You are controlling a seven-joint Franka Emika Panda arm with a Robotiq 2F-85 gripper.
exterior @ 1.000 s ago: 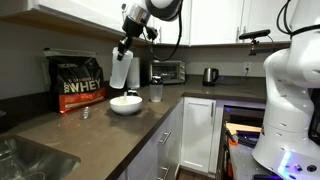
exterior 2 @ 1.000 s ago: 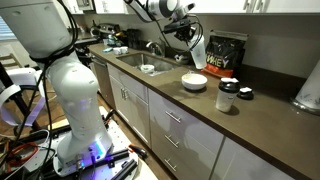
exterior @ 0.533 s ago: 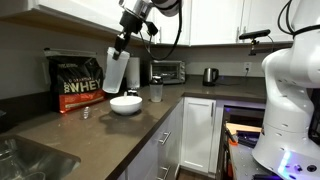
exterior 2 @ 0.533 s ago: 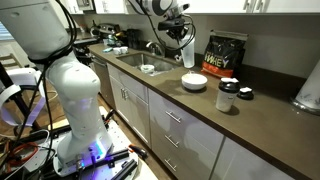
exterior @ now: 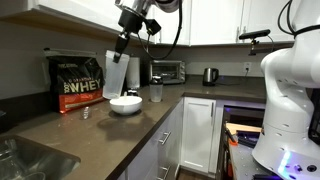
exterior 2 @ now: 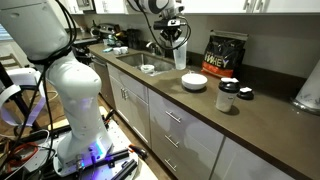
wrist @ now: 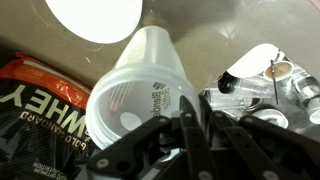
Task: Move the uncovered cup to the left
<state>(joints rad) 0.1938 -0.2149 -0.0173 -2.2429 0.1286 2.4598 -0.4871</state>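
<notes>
My gripper moves back and down next until the hanging cup stands on the counter between sink and bowl, then releases the cup's rim, since the counter is bare.
My gripper [exterior: 123,42] is shut on the rim of the uncovered cup [exterior: 115,74], a tall frosted whitish tumbler. It hangs in the air above the counter, left of the white bowl [exterior: 125,104] in an exterior view. In an exterior view the cup [exterior 2: 180,56] hangs over the counter between the sink and the bowl [exterior 2: 194,82]. In the wrist view the cup [wrist: 140,90] fills the middle, its rim pinched between the fingers [wrist: 185,118], with the bowl [wrist: 95,18] below it at the top.
A black and red whey bag [exterior: 78,82] stands at the back of the counter. A shorter clear cup [exterior: 156,92] stands right of the bowl. A sink [exterior 2: 148,67], a covered shaker [exterior 2: 228,96], a toaster oven [exterior: 166,71] and a kettle [exterior: 210,75] are also there.
My gripper has carried the cup to the left, away from above the bowl, and slightly lower. The bowl and clear cup have not moved.
</notes>
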